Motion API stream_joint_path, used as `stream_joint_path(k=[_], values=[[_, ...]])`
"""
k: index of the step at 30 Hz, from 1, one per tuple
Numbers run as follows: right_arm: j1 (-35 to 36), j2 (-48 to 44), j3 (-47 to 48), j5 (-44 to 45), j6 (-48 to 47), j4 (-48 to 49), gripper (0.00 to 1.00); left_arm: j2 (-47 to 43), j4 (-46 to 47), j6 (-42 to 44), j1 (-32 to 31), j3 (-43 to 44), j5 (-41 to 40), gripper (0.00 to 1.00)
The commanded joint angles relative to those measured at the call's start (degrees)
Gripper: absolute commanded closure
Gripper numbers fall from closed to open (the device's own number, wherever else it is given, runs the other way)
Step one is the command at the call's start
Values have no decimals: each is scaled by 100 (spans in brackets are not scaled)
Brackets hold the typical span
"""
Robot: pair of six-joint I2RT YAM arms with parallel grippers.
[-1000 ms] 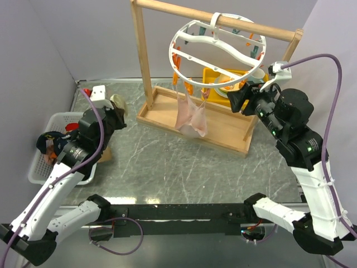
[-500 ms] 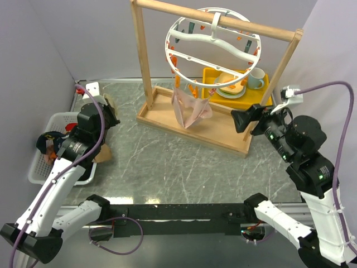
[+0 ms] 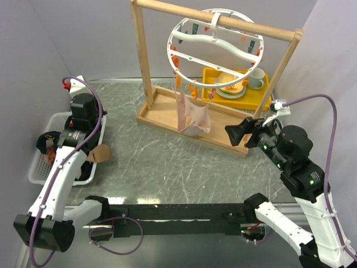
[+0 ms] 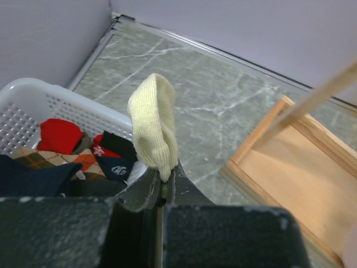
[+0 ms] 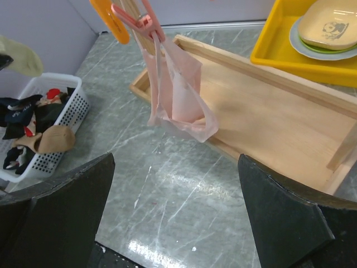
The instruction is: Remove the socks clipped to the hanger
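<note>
I will next swing my left gripper to the left in its wrist view and let go of the yellow sock (image 4: 155, 125), because the socks in the basket are on that side.
The white round hanger (image 3: 215, 42) hangs by its hook on the wooden rail. Pale pink underwear (image 3: 192, 114) hangs clipped from its near left edge; the right wrist view shows it under a pink clip. My left gripper (image 4: 165, 170) is shut on a pale yellow sock (image 4: 155, 125) and holds it above the white basket (image 4: 56, 92); in the top view this gripper (image 3: 82, 111) is at the far left. My right gripper (image 5: 175, 158) is open and empty, low in front of the pink underwear and apart from it, and also shows in the top view (image 3: 237, 133).
The basket (image 3: 39, 167) holds several socks in red, black and navy. A brown sock (image 3: 100, 153) lies at its right rim. The wooden frame's base tray (image 3: 162, 114) sits mid-table. A yellow tray (image 3: 209, 75) with plates and a mug (image 3: 256, 78) stands behind it.
My left gripper has swung left with the yellow sock, from the table to over the basket. My right gripper has drawn back and down from the hanger. The hanger and pink underwear swung.
</note>
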Motion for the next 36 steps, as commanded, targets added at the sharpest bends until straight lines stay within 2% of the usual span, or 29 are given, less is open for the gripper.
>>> stream_joint_path(k=[1, 7, 11, 15, 16, 17, 18, 19, 21, 23, 25, 27, 30, 36], values=[[-18, -468, -50, 1, 57, -78, 0, 293, 337, 78, 393, 96, -169, 99], [-18, -530, 38, 72, -5, -167, 0, 794, -49, -456, 762, 97, 52, 99], [-9, -521, 73, 19, -5, -193, 0, 628, 485, -774, 859, -780, -291, 97], [-18, -548, 90, 19, -31, -272, 0, 715, 548, -845, 1158, -897, -353, 94], [-9, -565, 90, 36, -40, -298, 0, 742, 531, -784, 1158, -854, -423, 90], [-9, -600, 82, 54, -57, -316, 0, 733, 487, -731, 1158, -784, -432, 81], [-18, -618, 81, 72, -49, -368, 0, 716, 469, -687, 1158, -766, -389, 42], [-18, -644, 47, 124, -57, -386, 0, 681, 460, -600, 1158, -739, -319, 27], [-18, -714, -6, 177, -66, -404, 0, 488, 364, -581, 1158, -643, 15, 10], [-18, -750, -103, 151, -101, -413, 0, 199, 302, -555, 1149, -555, 436, 5], [-18, -776, -234, 37, -162, -352, 0, -48, 302, -616, 1149, -572, 1288, 1], [-18, -802, -331, -314, -198, -308, 0, -452, 398, -695, 1149, -668, 2181, 1], [-18, -846, -516, -368, -154, -395, 0, -1032, 556, -967, 1097, -993, 2949, 1], [-9, -1399, -1157, -227, 65, -290, 0, -1938, 881, -1328, 895, -1661, 3610, 0]])
